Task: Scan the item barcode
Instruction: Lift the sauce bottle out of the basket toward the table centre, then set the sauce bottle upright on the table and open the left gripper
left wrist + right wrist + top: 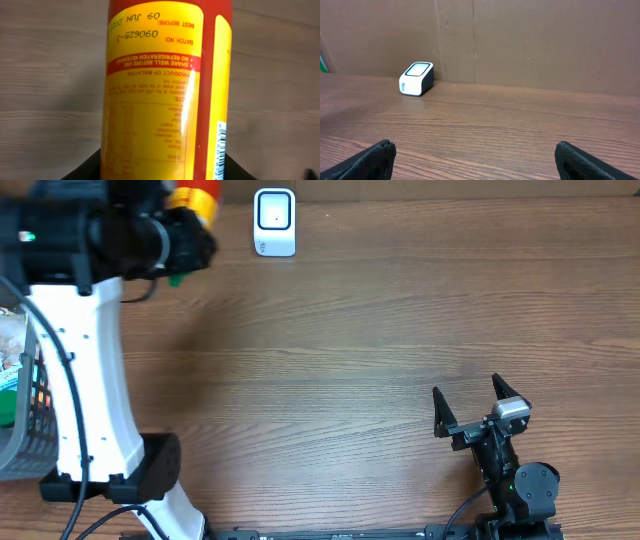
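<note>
I should next pull my left gripper back and down to release the bottle (196,200) on the open tabletop nearer than the scanner, as that wood is empty.
The item is a yellow bottle (160,95) with red bands and a printed label, and it fills the left wrist view. Part of its barcode (220,150) shows along its right edge. My left gripper (162,176) is shut on the bottle, with a dark finger on either side of it. From overhead the bottle (196,200) is at the far left, just left of the white scanner (274,222). The scanner (417,78) stands by the back wall. My right gripper (467,402) stands open and holds nothing near the front right, low over the table.
A grey basket (22,430) holding packaged goods sits at the left edge, beside the white column of the left arm (90,380). A brown cardboard wall (545,40) closes off the back of the wooden table (380,330).
</note>
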### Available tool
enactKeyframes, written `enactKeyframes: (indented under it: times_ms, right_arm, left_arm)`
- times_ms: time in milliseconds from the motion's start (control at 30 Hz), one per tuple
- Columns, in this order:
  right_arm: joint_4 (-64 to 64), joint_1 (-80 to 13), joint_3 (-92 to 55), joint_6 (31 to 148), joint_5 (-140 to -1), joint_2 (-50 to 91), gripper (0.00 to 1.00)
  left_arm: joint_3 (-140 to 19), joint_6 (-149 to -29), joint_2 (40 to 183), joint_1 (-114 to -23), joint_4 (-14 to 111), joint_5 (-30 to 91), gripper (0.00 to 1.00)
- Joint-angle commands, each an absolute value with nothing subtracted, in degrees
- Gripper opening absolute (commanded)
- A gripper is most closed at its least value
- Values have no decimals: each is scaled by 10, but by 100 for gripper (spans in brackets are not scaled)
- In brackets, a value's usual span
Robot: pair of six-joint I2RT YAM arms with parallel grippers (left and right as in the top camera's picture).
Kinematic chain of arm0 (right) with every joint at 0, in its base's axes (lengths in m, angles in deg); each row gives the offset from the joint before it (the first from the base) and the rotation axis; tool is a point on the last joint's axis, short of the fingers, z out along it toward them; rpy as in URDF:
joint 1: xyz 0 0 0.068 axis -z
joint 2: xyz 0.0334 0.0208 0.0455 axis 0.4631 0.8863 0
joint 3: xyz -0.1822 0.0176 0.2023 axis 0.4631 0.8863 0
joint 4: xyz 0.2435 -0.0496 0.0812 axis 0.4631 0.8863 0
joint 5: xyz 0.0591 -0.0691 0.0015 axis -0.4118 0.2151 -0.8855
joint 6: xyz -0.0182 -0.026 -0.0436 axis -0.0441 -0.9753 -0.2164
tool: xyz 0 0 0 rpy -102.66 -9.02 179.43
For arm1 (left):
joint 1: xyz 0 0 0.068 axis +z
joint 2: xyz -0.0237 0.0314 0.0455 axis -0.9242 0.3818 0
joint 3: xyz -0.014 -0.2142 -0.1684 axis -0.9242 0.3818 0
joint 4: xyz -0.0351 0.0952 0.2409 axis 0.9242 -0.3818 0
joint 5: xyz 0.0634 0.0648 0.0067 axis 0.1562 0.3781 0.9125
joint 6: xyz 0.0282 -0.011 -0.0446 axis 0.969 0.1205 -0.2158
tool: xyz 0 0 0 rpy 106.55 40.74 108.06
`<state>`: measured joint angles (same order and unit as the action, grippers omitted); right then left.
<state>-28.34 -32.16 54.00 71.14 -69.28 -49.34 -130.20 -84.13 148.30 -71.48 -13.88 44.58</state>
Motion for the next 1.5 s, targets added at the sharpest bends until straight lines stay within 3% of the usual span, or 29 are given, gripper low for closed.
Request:
enactKeyframes:
  times_ms: [0,200,767,1100,1300,1467]
  right_arm:
    - [-286,-320,546,713,-687,-499,100]
    - [-286,-320,546,713,-687,-499,100]
    - [-286,-320,546,713,-687,-499,100]
    - [-286,-320,546,713,-687,-499,100]
    - [-286,-320,546,713,-687,-499,100]
    - [-286,-320,546,713,-687,-499,100]
  left_arm:
    - [-1307,-904,1476,-752,-136,429,4]
    - [-1290,-904,1476,-794,-136,458,4]
    - [-902,-895,1476,-800,-136,433,6]
    - [-722,-856,1476,-807,-135,391,5]
    - [-674,-858,1476,-801,-73,390,5]
    - [-674,-859,1476,-801,-34,390,18]
